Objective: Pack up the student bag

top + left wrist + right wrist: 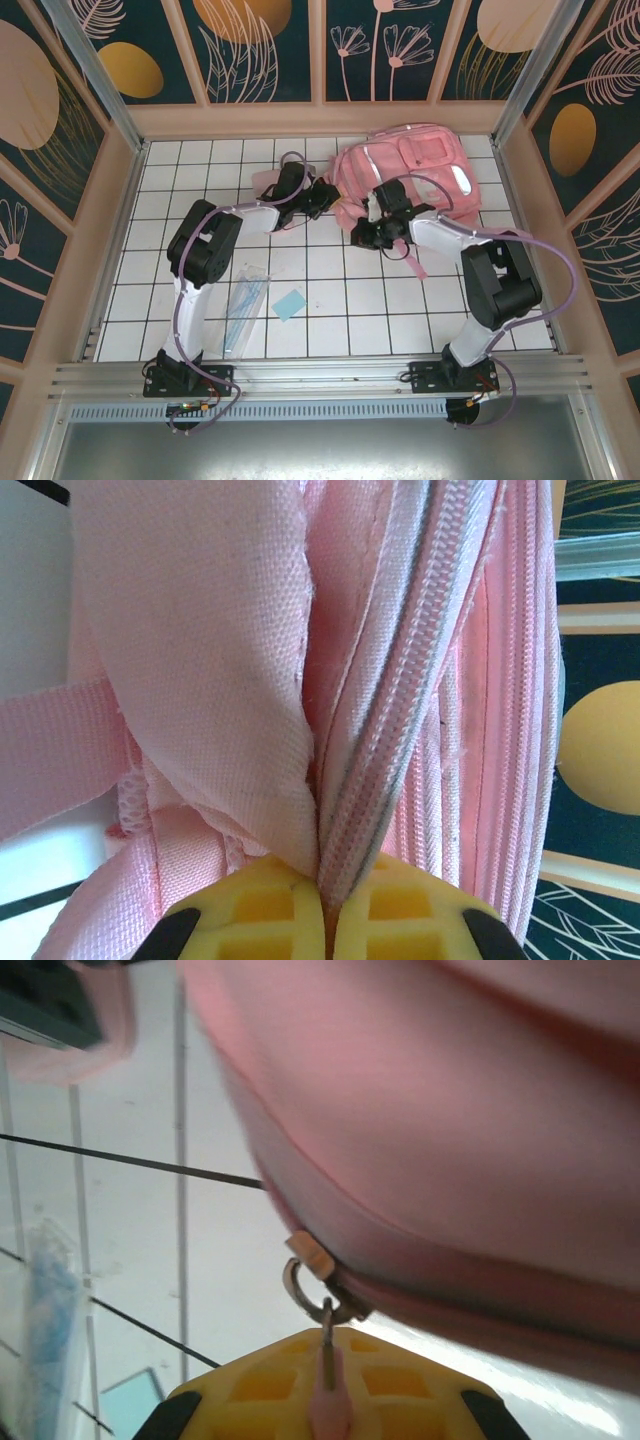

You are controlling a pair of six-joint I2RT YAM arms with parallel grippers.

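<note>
The ring of the zipper pull (330, 1400) hangs from the bag's near seam (470, 1312), so my right gripper needs to move away from my left gripper along that seam and let go of the pull.
The student bag (410, 165), a big soft pink backpack, lies at the back right of the tiled table. My left gripper (325, 195) is at the bag's left edge. In the left wrist view it (330, 905) is shut on the bag's pink fabric (200, 660) and zipper tape (400, 700), both pinched between the yellow pads. My right gripper (372, 232) is at the bag's near left corner. In the right wrist view it (328, 1360) is shut on the pink zipper pull (330, 1400), whose metal ring (300, 1295) hangs from the bag's seam (450, 1110).
A clear packet with blue items (243, 305) and a light blue square (289, 304) lie on the tiles near the left arm's base. A flat pink item with rounded corners lies under the left arm. Wooden walls enclose the table on three sides.
</note>
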